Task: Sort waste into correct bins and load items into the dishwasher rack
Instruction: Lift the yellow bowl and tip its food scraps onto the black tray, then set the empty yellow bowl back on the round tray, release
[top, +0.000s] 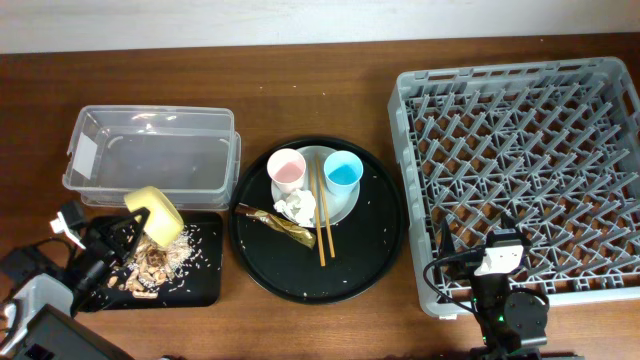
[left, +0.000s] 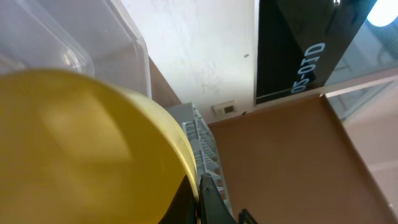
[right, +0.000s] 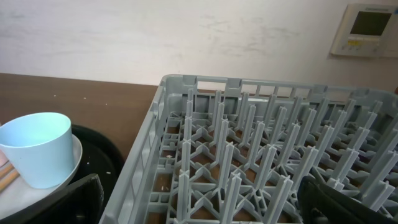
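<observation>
I will shift my left gripper to the right in the overhead view, turn the yellow bowl (top: 155, 213) upright and release it on the round tray's near part, which has room.
My left gripper (top: 140, 222) is shut on the rim of the yellow bowl (top: 155, 213), held tipped over the small black tray (top: 205, 285), where beige food scraps (top: 152, 265) lie. In the left wrist view the bowl (left: 81, 149) fills the lower left of the frame with my fingers (left: 198, 199) pinching its rim. The pink cup (top: 286, 168), light-blue cup (top: 342, 172), white tissue (top: 299, 206) and chopsticks (top: 322, 215) rest on the white plate (top: 345, 205). The brown-gold wrapper (top: 275, 222) lies beside it. My right gripper (top: 497, 262) is open at the front edge of the grey rack (top: 520, 160); the rack (right: 261, 162) and blue cup (right: 38, 148) show in its view.
The clear tub (top: 150, 150) with a white label stands behind the black tray. The plate and wrapper sit on a large round black tray (top: 370, 260) between tub and rack. Scrap crumbs dot both black trays.
</observation>
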